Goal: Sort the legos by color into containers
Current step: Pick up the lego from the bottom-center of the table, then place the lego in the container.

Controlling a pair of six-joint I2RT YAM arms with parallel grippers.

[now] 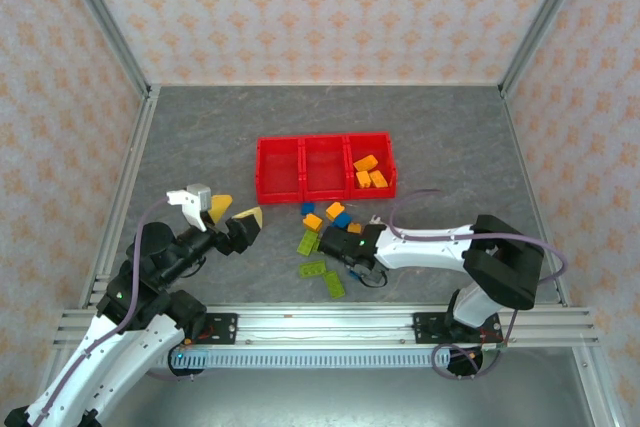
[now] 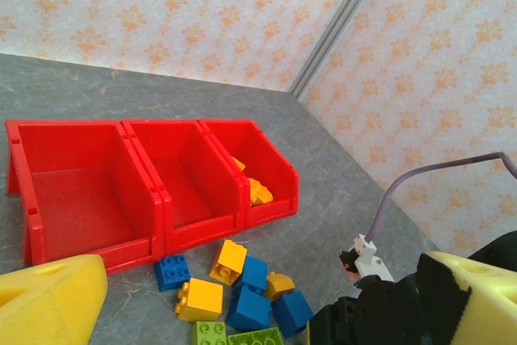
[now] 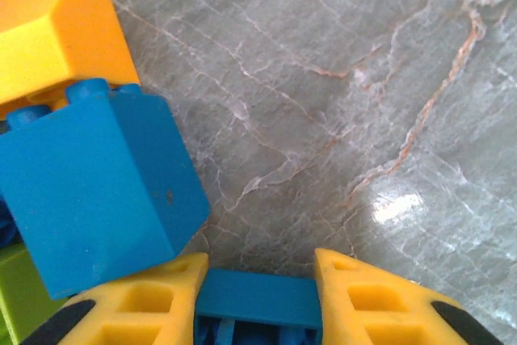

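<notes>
The robot should next raise the blue brick in its right gripper, carry it outward over the middle bin [image 1: 326, 166] and release it, as that bin is bare of orange bricks.
The three joined red bins [image 1: 280, 194] stand mid-table; the right bin holds orange bricks [image 1: 368, 172], also seen as orange bricks [image 2: 257, 191]. Loose legos lie in front of the bins: blue [image 1: 342, 219], orange [image 1: 313, 220] and lime green [image 1: 313, 268]. My right gripper [image 1: 324, 241] reaches low into this pile and is shut on a blue brick [image 3: 258, 296], held between its yellow fingers [image 3: 367, 300]. A larger blue brick [image 3: 97, 191] and an orange one [image 3: 65, 34] lie just to its left. My left gripper [image 1: 237, 212] hovers open left of the pile, nothing between its fingers [image 2: 48, 296].
The left bin [image 2: 77, 191] and middle bin [image 2: 190, 179] look bare inside. The right arm's purple cable [image 1: 410, 199] loops over the table beside the pile. Metal frame rails and patterned walls close in the grey table [image 1: 200, 147] on three sides.
</notes>
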